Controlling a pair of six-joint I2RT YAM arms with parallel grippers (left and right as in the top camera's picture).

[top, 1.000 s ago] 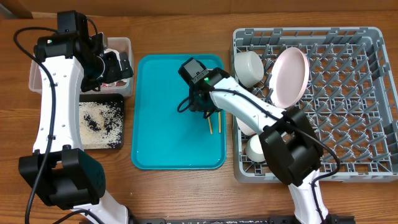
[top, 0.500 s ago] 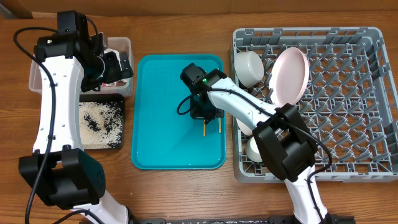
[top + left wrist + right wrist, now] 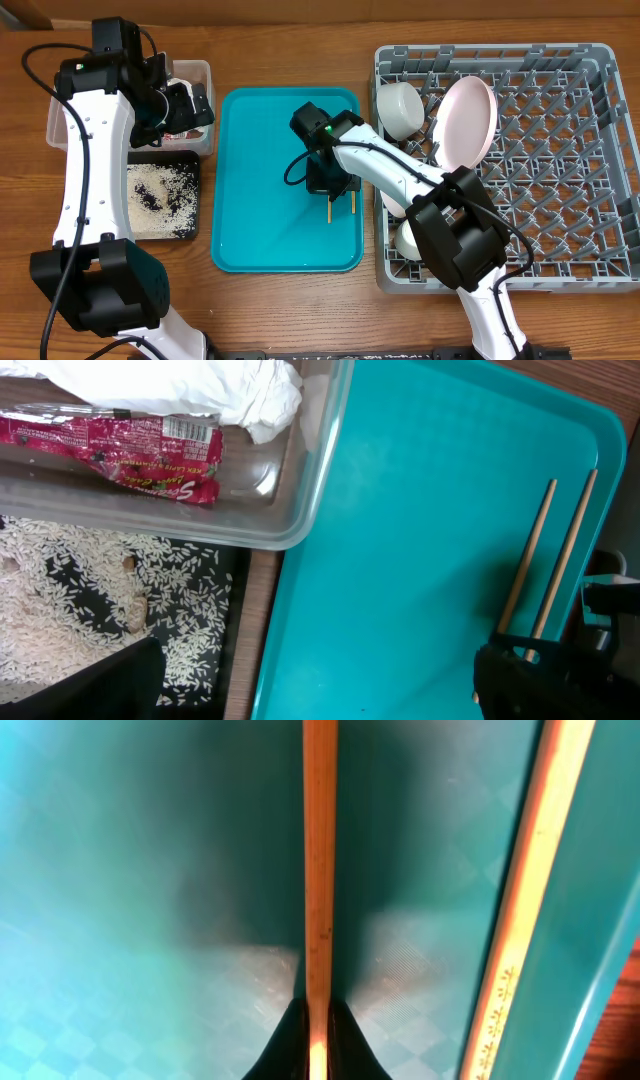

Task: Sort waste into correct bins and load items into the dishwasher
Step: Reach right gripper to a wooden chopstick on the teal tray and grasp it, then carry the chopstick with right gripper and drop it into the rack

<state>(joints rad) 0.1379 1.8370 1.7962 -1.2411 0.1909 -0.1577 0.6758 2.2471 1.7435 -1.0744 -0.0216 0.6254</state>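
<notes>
The robot's right gripper will rise off the tray, cross to the grey dish rack (image 3: 500,52) and release the chopstick into the gap beside the plate, because the rack's wires are bare there.
My right gripper (image 3: 328,186) is low over the teal tray (image 3: 260,220) and shut on one wooden chopstick (image 3: 320,870), pinched between its fingertips (image 3: 318,1032). The second chopstick (image 3: 525,920) lies beside it near the tray's right edge; both show in the overhead view (image 3: 352,203). My left gripper (image 3: 190,105) hovers open and empty over the clear tub (image 3: 195,72). The tub holds the white napkin (image 3: 180,385) and the red-and-white wrapper (image 3: 120,450). Rice (image 3: 60,590) lies in the black tray (image 3: 192,160). The grey dish rack (image 3: 500,52) holds the plate (image 3: 468,122), a bowl (image 3: 398,108) and the cup (image 3: 410,238).
The teal tray sits between the bins on the left and the rack on the right. The right arm's links reach across the rack's left side. Bare wooden table runs along the front edge (image 3: 300,300).
My right gripper has moved a little toward the tray's front and settled on the chopsticks; the left chopstick has shifted slightly left. The left arm has not moved.
</notes>
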